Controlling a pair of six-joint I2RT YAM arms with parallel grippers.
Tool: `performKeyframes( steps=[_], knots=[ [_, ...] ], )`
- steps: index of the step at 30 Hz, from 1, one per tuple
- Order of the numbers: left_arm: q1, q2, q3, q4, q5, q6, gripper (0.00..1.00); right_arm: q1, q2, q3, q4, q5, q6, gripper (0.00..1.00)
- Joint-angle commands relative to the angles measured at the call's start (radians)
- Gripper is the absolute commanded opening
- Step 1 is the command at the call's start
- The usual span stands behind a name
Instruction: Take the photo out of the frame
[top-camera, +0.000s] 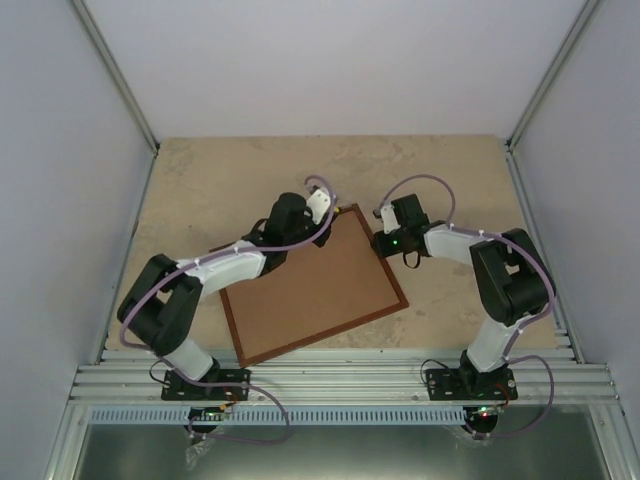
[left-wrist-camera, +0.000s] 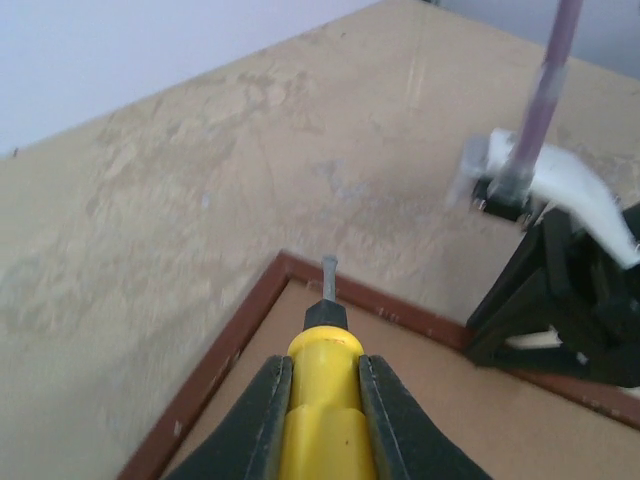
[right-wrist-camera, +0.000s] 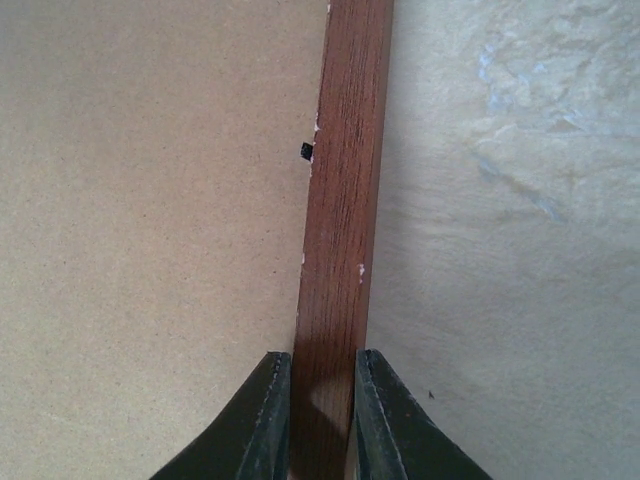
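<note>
I will next move my left gripper past the frame (top-camera: 310, 290) and down to release the screwdriver, as the frame is still below the gripper and bare tabletop is to the left of the frame in the top view.
The frame (top-camera: 310, 290) lies back side up on the table, with thin reddish-brown edges around brown fibreboard. The photo is hidden under the back. My left gripper (top-camera: 330, 222) is shut on a yellow-handled screwdriver (left-wrist-camera: 325, 400), and its metal tip (left-wrist-camera: 328, 272) hovers over the frame's far corner (left-wrist-camera: 285, 265). My right gripper (right-wrist-camera: 323, 358) is shut on the frame's right wooden edge (right-wrist-camera: 345, 180), one finger on each side of it. It shows in the top view (top-camera: 378, 245) near the frame's far right end. A small black tab (right-wrist-camera: 306, 151) sits at the inner side of that edge.
The beige table (top-camera: 220, 180) is walled by grey panels on the left, right and back. My right arm's black wrist (left-wrist-camera: 570, 300) stands on the frame edge close to the screwdriver. A metal rail (top-camera: 340, 385) runs along the near edge.
</note>
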Motion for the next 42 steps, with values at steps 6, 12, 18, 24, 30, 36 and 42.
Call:
performKeyframes(
  steps=[6, 12, 18, 24, 30, 36, 42],
  knots=[
    [0.025, -0.245, -0.293, 0.223, -0.145, -0.301, 0.0, 0.026, -0.098, 0.055, -0.098, 0.003, -0.028, 0.4],
    [0.078, -0.425, -0.485, 0.334, -0.177, -0.427, 0.0, 0.054, -0.055, 0.15, -0.161, 0.096, -0.042, 0.48],
    [0.083, -0.554, -0.592, 0.317, -0.205, -0.393, 0.0, 0.079, 0.044, 0.249, -0.221, 0.179, -0.042, 0.53],
    [0.082, -0.597, -0.627, 0.286, -0.231, -0.351, 0.0, 0.093, 0.108, 0.297, -0.242, 0.202, -0.038, 0.52],
    [0.083, -0.594, -0.624, 0.286, -0.234, -0.353, 0.0, 0.098, 0.159, 0.334, -0.27, 0.217, -0.043, 0.5],
    [0.082, -0.596, -0.625, 0.28, -0.234, -0.356, 0.0, 0.099, 0.192, 0.349, -0.269, 0.235, -0.038, 0.44],
    [0.082, -0.617, -0.629, 0.275, -0.239, -0.358, 0.0, 0.094, 0.214, 0.356, -0.263, 0.258, -0.037, 0.36]
  ],
)
